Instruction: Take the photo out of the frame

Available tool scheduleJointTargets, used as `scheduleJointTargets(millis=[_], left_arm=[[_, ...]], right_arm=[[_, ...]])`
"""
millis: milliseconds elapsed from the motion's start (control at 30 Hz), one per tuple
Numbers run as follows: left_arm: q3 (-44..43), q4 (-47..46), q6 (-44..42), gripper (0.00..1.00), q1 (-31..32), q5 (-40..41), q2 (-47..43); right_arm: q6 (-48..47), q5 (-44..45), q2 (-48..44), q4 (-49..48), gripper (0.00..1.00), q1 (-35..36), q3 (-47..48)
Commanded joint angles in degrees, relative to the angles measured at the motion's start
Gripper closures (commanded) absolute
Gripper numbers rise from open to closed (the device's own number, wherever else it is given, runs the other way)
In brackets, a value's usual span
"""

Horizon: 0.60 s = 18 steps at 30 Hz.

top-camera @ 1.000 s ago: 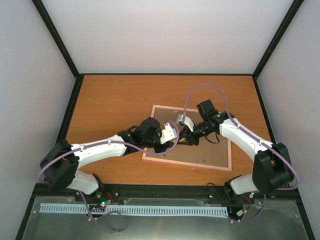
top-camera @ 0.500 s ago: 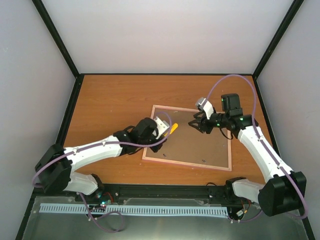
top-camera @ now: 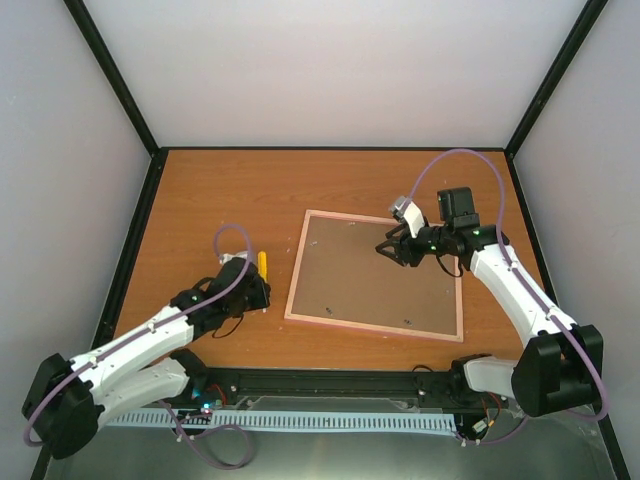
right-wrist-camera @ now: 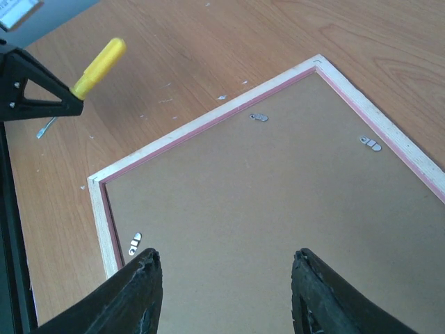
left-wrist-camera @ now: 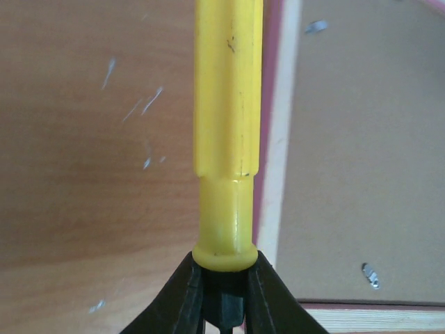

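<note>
The screwdriver in my left gripper goes back and down onto the bare tabletop clear of the frame next, and the gripper releases it there.
The frame (top-camera: 372, 327) lies face down on the table, its pale pink edge (right-wrist-camera: 201, 122) around a brown backing board (top-camera: 372, 278). The photo is hidden under that board. My left gripper (top-camera: 257, 282) is left of the frame, off it, shut on the base of a yellow-handled tool (left-wrist-camera: 228, 125) that points away along the frame's left edge (left-wrist-camera: 281, 139). My right gripper (top-camera: 386, 250) hovers over the board's far right part, open, with nothing between its fingers (right-wrist-camera: 142, 292). In the right wrist view the yellow tool (right-wrist-camera: 101, 65) shows beyond the frame's corner.
Small metal turn clips (right-wrist-camera: 259, 117) sit along the inner edge of the frame, turned clear of it. Bare wooden table (top-camera: 210, 200) lies left of and behind the frame. Black posts and pale walls enclose the table.
My left arm has drawn back to the left, off the frame, carrying the yellow tool. My right gripper opened and pulled away to the right, then stayed there.
</note>
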State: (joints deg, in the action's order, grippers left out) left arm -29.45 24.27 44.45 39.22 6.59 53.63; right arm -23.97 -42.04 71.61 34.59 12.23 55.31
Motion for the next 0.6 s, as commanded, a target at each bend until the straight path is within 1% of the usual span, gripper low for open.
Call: scheduleJointTargets(millis=[0,67,200,333,433,567], left_arm=[[3.0,2.7,15.1,0.99,-0.6,1.4,-2.3],[3.9,3.7,18.5,0.99,-0.8,2.0,-1.7],[3.4,8.2,24.6,0.98,-1.2,6.1,0.6],[2.9,9.8,27.6,0.89,-1.5,6.5,3.5],[3.4,9.6,29.0,0.88,-1.6,6.5,5.0],[4.5,10.2,31.7,0.88,-1.7,7.6,4.6]], right_arm=[[-0.4,-0.7,-1.3,0.3,0.49,-0.3,0.0],[-0.6,-0.7,-1.4,0.4,0.49,-0.3,0.0],[-0.6,-0.9,-1.5,0.6,0.49,-0.3,0.0],[-0.9,-0.9,-1.5,0.7,0.49,-0.3,0.0],[-1.2,-0.6,-1.2,0.8,0.49,-0.3,0.0],[-1.3,-0.4,-1.2,0.9,0.50,-0.3,0.1]])
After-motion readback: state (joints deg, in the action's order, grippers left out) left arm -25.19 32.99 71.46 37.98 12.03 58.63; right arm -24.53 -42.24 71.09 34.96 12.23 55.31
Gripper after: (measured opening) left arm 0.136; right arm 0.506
